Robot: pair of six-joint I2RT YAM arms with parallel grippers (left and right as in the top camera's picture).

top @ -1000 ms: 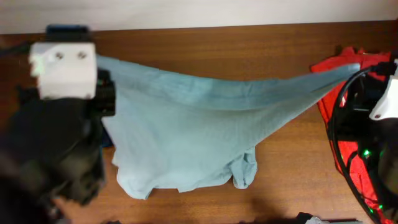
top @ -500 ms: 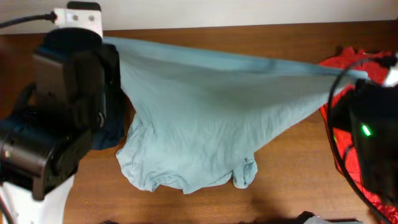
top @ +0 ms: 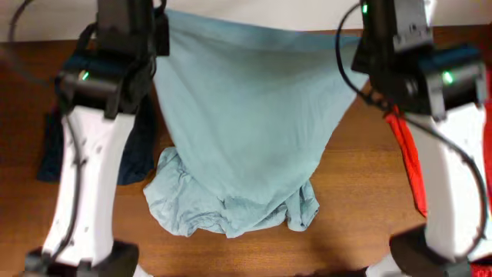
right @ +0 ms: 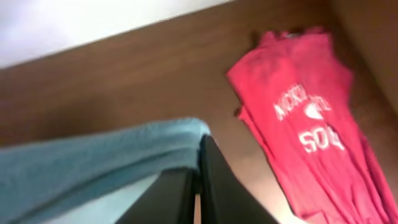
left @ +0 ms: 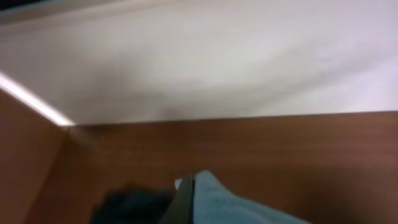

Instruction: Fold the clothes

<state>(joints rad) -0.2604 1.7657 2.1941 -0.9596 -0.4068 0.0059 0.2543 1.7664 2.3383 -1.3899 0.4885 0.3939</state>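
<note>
My right gripper moves down and outward next and lets go of the cloth's corner, as the bare wood before the white wall [right: 155, 81] is below and outward of the gripper.
The pale grey-blue T-shirt [top: 246, 115] hangs stretched between my two arms at the table's far side. Its lower part lies bunched on the wood [top: 231, 211]. In the left wrist view my left gripper [left: 191, 188] is shut on one corner of the pale cloth [left: 230, 206]. My right gripper [right: 200, 152] is shut on the other corner of the cloth [right: 93, 162]. A red T-shirt with white lettering [right: 298, 124] lies flat to the right, partly hidden under the right arm in the overhead view [top: 407, 154]. A dark navy shirt [top: 138, 150] lies on the left, under the left arm.
The brown wooden table [top: 361, 192] ends at a white wall [left: 217, 56] along the far side. The left arm [top: 92, 154] and right arm [top: 450, 154] reach over both sides of the table. Something dark and pale shows at the near edge [top: 384, 271].
Both arms have lowered and swung toward the far edge, coming closer together. The shirt's held edge has come down and moved back with them, and its hem now trails bunched on the table.
</note>
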